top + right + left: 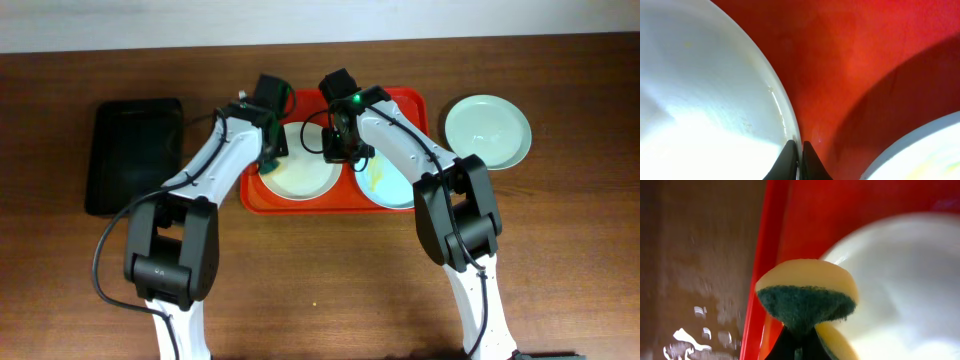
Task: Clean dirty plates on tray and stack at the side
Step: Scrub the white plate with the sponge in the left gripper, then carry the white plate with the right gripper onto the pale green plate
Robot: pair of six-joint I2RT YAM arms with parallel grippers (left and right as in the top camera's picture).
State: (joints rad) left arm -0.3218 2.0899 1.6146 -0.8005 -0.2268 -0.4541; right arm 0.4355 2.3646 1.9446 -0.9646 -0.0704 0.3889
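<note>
Next, my right gripper rises, carries the white plate (300, 172) down onto the table's pale green plate and lets go, as that lies to its right in the overhead view.
The red-orange tray (400, 103) holds a white plate (300, 172) on its left and a pale mint-blue plate (392, 183) with yellowish smears on its right. A second mint-blue plate (487, 132) lies on the table right of the tray. My left gripper (270, 152) is shut on a yellow and green sponge (807, 297) over the white plate's left edge (900, 290). My right gripper (796, 150) is shut on the white plate's right rim (715, 100), one finger on each side of the rim.
A black tray (135, 150) lies at the left on the brown wooden table (320, 290). The tray's red floor (850, 65) shows between the two plates, and its left rim (765, 260) borders the table.
</note>
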